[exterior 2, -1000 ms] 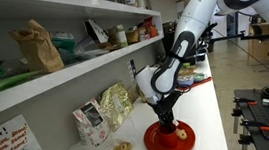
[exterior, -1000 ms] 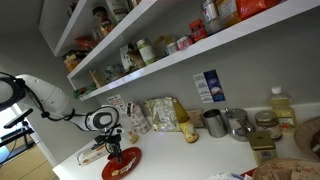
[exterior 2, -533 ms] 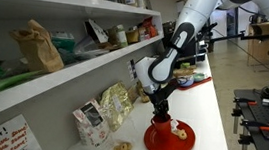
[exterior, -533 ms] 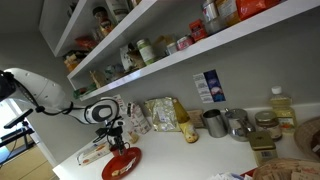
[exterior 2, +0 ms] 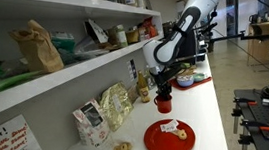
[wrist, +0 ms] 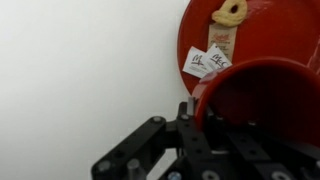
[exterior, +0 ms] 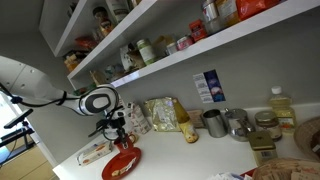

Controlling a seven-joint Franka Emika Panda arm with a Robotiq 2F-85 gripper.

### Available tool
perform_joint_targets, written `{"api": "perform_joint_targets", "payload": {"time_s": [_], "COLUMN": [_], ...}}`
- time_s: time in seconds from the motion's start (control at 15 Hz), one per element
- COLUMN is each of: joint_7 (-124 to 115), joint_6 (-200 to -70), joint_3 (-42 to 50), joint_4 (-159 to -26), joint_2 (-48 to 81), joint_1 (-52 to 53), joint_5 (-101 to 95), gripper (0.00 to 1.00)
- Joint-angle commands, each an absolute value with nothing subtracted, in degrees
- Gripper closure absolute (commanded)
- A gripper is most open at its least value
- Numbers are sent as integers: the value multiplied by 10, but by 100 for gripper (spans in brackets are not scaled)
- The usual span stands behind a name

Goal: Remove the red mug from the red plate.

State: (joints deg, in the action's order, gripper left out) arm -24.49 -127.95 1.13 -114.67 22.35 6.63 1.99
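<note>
The bare counter beside the plate is below my gripper and to its left in the wrist view, so I will lower my gripper that way to release the mug.
The red mug (exterior 2: 164, 105) hangs in my gripper (exterior 2: 162, 96), lifted clear above the white counter and off to the side of the red plate (exterior 2: 171, 141). The gripper is shut on the mug's rim. In an exterior view the mug (exterior: 124, 144) hangs just above the plate (exterior: 121, 166). In the wrist view the mug (wrist: 262, 98) fills the right side under my gripper (wrist: 186, 112), and the plate (wrist: 250, 28) lies beyond it. On the plate lie white sachets (wrist: 207, 63) and a small pretzel-like snack (wrist: 232, 12).
Snack bags (exterior: 158, 116) lean on the wall behind the plate. Steel cups (exterior: 214, 122), jars and an oil bottle (exterior: 282, 108) stand further along the counter, with a wicker basket (exterior: 306, 136) at the end. Loaded shelves (exterior: 150, 45) hang overhead.
My gripper has risen with the red mug, lifting it off the red plate and carrying it up and away from it. The plate and its sachets stay in place.
</note>
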Motion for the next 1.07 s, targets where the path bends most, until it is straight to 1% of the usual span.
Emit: {"api": "perform_joint_targets", "payload": {"time_s": [0.0, 0.33, 1.0], "joint_7": [-228, -211, -216], "joint_6": [-1308, -1326, -1315], "joint_3": [26, 37, 33], "joint_4": [-1205, -1235, -1228], "joint_2": [194, 206, 236], "joint_1": [42, 11, 19], "joint_5": [24, 29, 23], "gripper": [98, 98, 98]}}
